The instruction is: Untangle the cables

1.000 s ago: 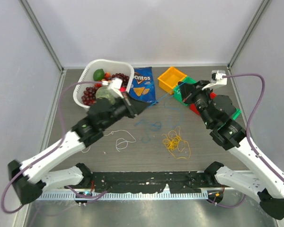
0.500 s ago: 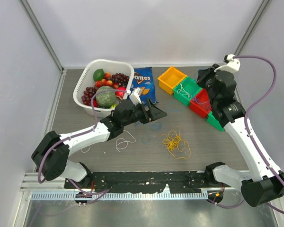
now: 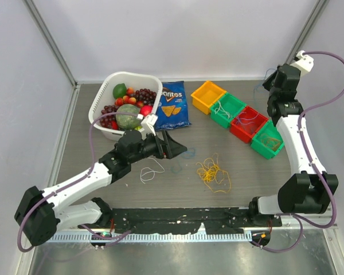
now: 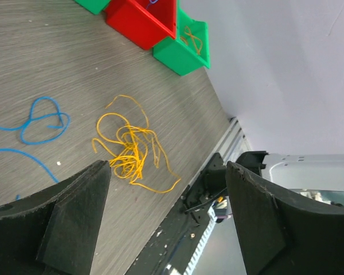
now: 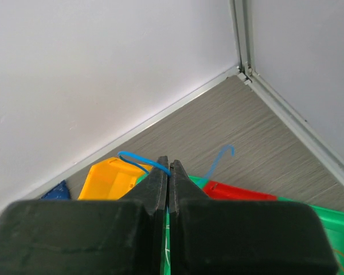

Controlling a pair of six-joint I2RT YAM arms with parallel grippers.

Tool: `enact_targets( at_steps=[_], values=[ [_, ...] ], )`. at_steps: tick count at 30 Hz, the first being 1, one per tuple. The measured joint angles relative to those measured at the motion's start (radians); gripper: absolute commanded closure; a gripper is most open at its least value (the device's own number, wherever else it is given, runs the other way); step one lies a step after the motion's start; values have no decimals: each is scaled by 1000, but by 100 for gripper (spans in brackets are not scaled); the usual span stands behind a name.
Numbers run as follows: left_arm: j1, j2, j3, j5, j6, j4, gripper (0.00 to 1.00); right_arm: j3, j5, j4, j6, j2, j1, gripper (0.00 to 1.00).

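I need to carry the cable in my right gripper back and down to the red bin (image 3: 248, 124) (image 5: 241, 192) next and release the cable there. The bin already holds blue string.
A yellow cable bundle (image 3: 213, 173) (image 4: 132, 152) lies loose at the table's middle. Left of it lies a white cable (image 3: 151, 171). A blue cable (image 4: 40, 120) rests in loops on the table beside my left gripper (image 3: 178, 150) (image 4: 167, 167), which hovers low with its jaws wide apart and nothing between them. My right gripper (image 3: 273, 86) (image 5: 169, 166) is raised at the far right corner, shut on another thin blue cable (image 5: 139, 160) whose ends curl out on both sides of the fingertips.
A row of small bins runs along the back right: yellow (image 3: 208, 95), green (image 3: 228, 109), red (image 3: 247, 123) and green (image 3: 267, 139), some with strings inside. A white fruit basket (image 3: 103, 103) and a Doritos bag (image 3: 172, 103) sit at the back left.
My left gripper has opened, let go of the blue cable and moved down. My right arm swung over to the far right corner, carrying its blue cable.
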Motion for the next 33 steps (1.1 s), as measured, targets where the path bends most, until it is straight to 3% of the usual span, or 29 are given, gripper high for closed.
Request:
enact_targets(
  at_steps=[6,14,26,33],
  values=[
    [0,-56,-18,-39,71,-90,14,-53,32,66,-36,-17,-6,99],
    [0,-74,-20,-51,93,-136,18,-255,51,104,-27,-51,-6,99],
    [0,-79,-27,-79,101,-174,18,-412,82,-29,80,-148,-6,99],
    [0,-74,-23,-134,108,-233,20,-348,72,-108,101,15,-6,99]
  ],
)
